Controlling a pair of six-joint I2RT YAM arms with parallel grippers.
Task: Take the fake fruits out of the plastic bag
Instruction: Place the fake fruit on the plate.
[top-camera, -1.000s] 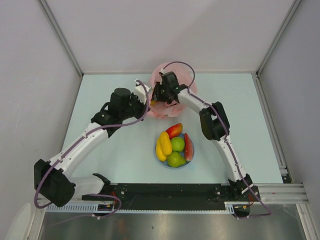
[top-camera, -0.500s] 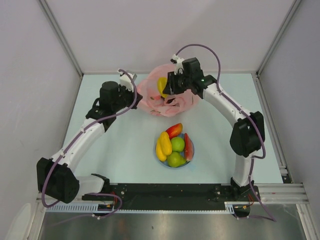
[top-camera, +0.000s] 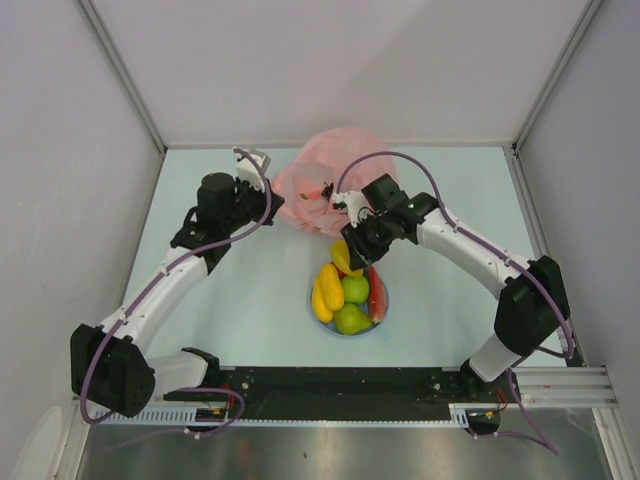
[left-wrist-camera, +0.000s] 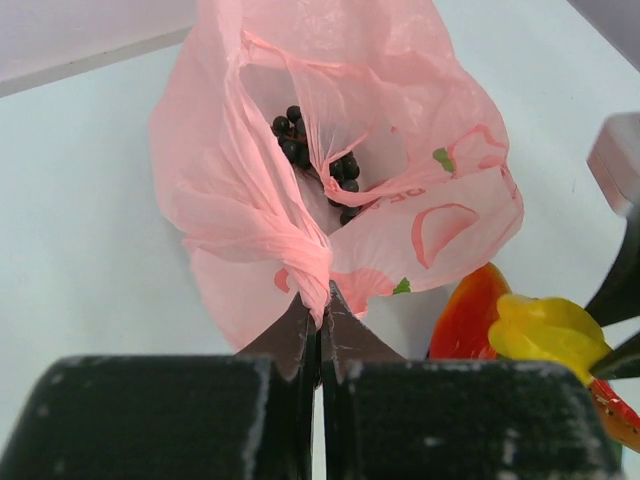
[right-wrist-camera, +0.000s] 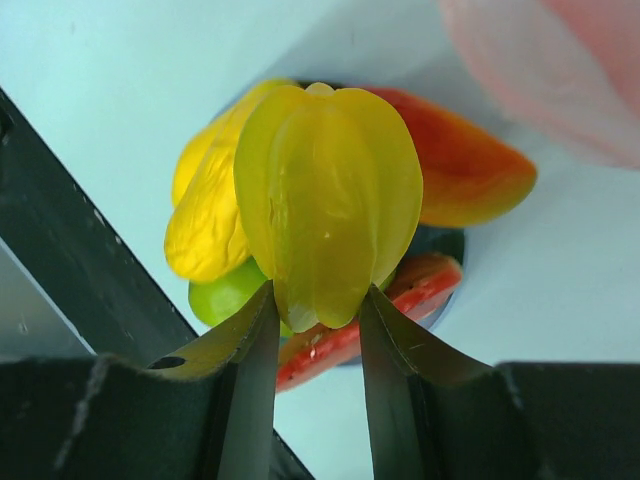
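Note:
The right gripper moves back and down next and releases the ribbed yellow fruit (right-wrist-camera: 330, 200) over the plate's near side, since that side lies below and back from the gripper.
The pink plastic bag (top-camera: 328, 175) lies crumpled at the back of the table. My left gripper (top-camera: 277, 206) is shut on a twisted fold of the plastic bag (left-wrist-camera: 330, 190), pinched at my left gripper's (left-wrist-camera: 320, 305) tips. A dark grape bunch (left-wrist-camera: 300, 135) shows inside the bag's open mouth. My right gripper (top-camera: 350, 248) is shut on a ribbed yellow fruit (right-wrist-camera: 330, 200), gripped at its lower end between my right gripper's (right-wrist-camera: 315, 312) fingers. It hangs just above the fake fruits on the plate: two yellow ones, two green ones (top-camera: 355, 288), a red-orange one (right-wrist-camera: 455, 165) and a red slice (top-camera: 377, 293).
The round light blue plate (top-camera: 386, 308) sits in the middle of the table, in front of the bag. Both arms reach in from the near edge. Grey walls close the table at the left, right and back.
My right gripper has come out of the bag with the ribbed yellow fruit and swung toward me, over the plate. My left gripper has pulled its pinch of the bag slightly left.

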